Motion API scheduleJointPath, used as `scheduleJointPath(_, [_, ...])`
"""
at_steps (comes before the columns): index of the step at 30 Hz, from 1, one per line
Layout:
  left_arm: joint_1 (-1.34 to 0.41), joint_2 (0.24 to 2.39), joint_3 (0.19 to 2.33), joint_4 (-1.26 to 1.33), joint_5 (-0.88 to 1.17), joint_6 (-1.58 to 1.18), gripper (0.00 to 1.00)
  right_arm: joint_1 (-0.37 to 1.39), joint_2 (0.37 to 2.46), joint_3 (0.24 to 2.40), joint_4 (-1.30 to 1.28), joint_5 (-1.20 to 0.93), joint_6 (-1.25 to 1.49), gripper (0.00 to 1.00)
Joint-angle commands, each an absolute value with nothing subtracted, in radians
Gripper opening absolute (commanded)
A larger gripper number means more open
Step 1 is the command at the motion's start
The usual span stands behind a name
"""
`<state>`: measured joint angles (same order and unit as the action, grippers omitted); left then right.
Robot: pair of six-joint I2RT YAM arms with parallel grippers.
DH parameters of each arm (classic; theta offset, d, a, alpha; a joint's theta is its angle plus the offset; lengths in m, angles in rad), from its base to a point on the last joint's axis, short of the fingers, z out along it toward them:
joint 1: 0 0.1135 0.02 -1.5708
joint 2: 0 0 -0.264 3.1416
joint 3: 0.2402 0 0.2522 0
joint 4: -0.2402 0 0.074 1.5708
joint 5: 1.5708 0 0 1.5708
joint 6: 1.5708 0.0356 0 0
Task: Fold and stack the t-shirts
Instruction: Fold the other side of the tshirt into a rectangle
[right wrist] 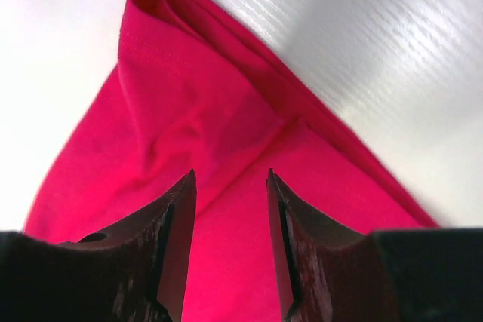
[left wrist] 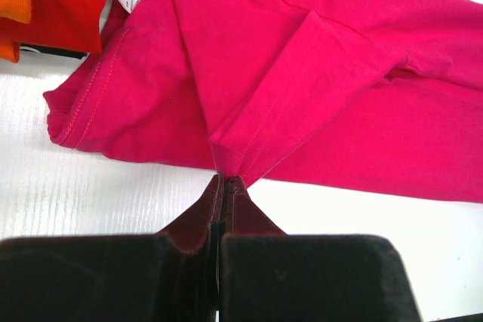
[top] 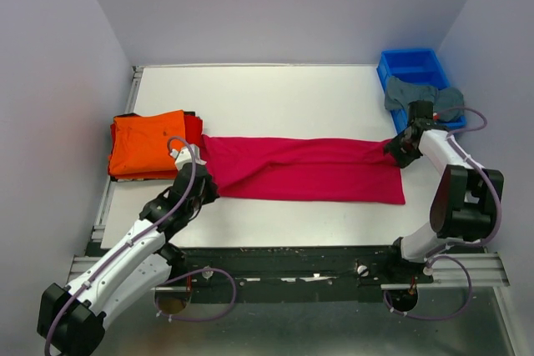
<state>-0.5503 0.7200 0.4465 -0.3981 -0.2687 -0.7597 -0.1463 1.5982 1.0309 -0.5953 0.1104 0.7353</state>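
Note:
My right gripper will move down onto the flap's free edge (right wrist: 270, 130) next and close there, because the crimson-pink t-shirt has a flap folded over its lower layer.
The crimson-pink t-shirt (top: 309, 170) lies stretched in a long band across the middle of the table. My left gripper (top: 203, 186) is shut on a sleeve hem fold of the crimson-pink t-shirt (left wrist: 302, 88) at its left end, with my gripper (left wrist: 225, 180) pinching the cloth tip. My right gripper (top: 395, 149) is open over the shirt's right end; in the right wrist view my gripper (right wrist: 230, 179) stands above the pink cloth (right wrist: 189, 126). A folded bright orange t-shirt (top: 150, 143) sits on a red t-shirt (top: 193, 127) at the left. A grey-teal t-shirt (top: 421, 96) hangs over the bin.
A blue plastic bin (top: 411, 68) stands at the table's back right corner. The stack of folded shirts is close to the table's left edge (top: 107, 198). Purple walls enclose the table on three sides.

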Motion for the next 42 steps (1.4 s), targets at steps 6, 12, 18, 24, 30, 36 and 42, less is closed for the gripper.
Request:
scheduleJointPath(6, [-0.552,0.701,0.477,-0.397,-0.264,-0.735,0.00,-0.187,1.483,0.937,-0.557,0.077,1.061,0.50])
scheduleJointPath(12, [-0.552,0.689,0.480,-0.400,-0.270,-0.729,0.00,-0.224,1.485,0.890,-0.503,0.051,1.104,0.48])
scheduleJointPath(18, [-0.552,0.677,0.491,-0.414,-0.276,-0.721,0.00,-0.241,1.508,0.861,-0.433,0.017,1.143,0.46])
scheduleJointPath(24, [-0.552,0.675,0.491,-0.416,-0.278,-0.721,0.00,-0.249,1.565,0.891,-0.417,0.006,1.150,0.44])
scheduleJointPath(30, [-0.551,0.676,0.502,-0.420,-0.290,-0.719,0.00,-0.259,1.575,0.879,-0.416,0.021,1.158,0.39])
scheduleJointPath(36, [-0.552,0.686,0.548,-0.433,-0.325,-0.707,0.00,-0.264,1.588,0.903,-0.432,0.041,1.140,0.12])
scheduleJointPath(42, [-0.534,0.762,0.630,-0.404,-0.376,-0.695,0.00,-0.264,1.600,0.972,-0.449,0.032,1.105,0.01])
